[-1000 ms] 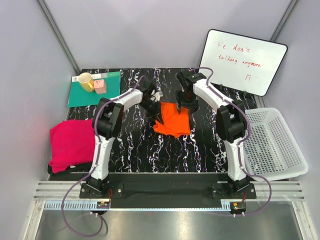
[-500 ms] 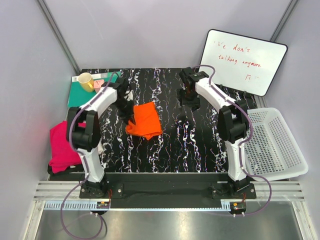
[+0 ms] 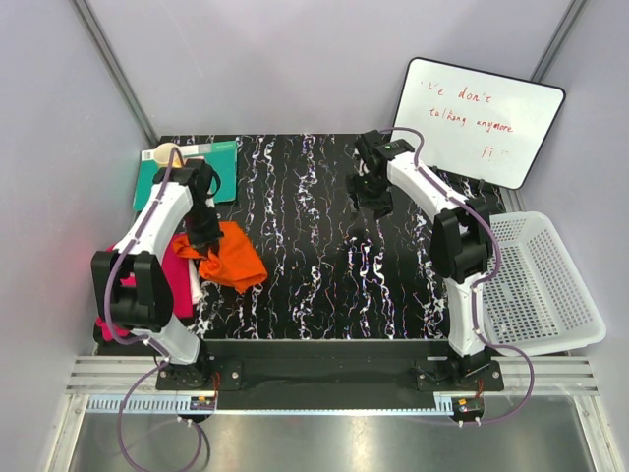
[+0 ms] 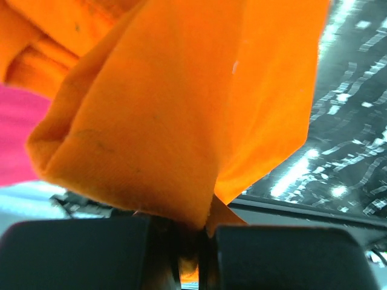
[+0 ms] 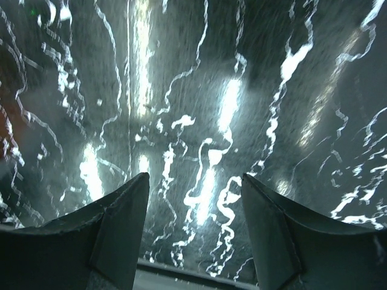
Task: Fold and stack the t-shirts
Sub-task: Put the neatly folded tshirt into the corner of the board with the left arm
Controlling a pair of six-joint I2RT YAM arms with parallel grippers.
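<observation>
I should move my left gripper to the left in the top view, over the magenta t-shirt (image 3: pixel 179 279) (image 4: pixel 18 145), and let go of the fold of orange cloth, because orange cloth hangs over bare table.
The folded orange t-shirt (image 3: pixel 234 258) hangs from my left gripper (image 3: pixel 202 236), which is shut on its edge near the table's left side. In the left wrist view the orange t-shirt (image 4: pixel 169 109) fills the frame, pinched at the left gripper (image 4: pixel 193 241). The magenta t-shirt (image 3: pixel 179 279) lies at the table's left edge, partly under the orange one and partly hidden by the left arm; a strip of the magenta t-shirt (image 4: pixel 18 145) shows beside the orange cloth. My right gripper (image 3: pixel 373 197) hovers open over the far middle of the black marbled table (image 3: pixel 334 285). Nothing sits between the right gripper (image 5: pixel 193 181) fingers.
A teal mat (image 3: pixel 224 169) with a yellow mug (image 3: pixel 165 153) lies at the far left corner. The white perforated basket (image 3: pixel 541 285) stands off the table's right edge. A whiteboard (image 3: pixel 477 120) leans at the back right.
My left arm has swung left, carrying the orange t-shirt from the table's middle to the magenta one at the left edge. The right gripper has been opening, its arm almost still.
</observation>
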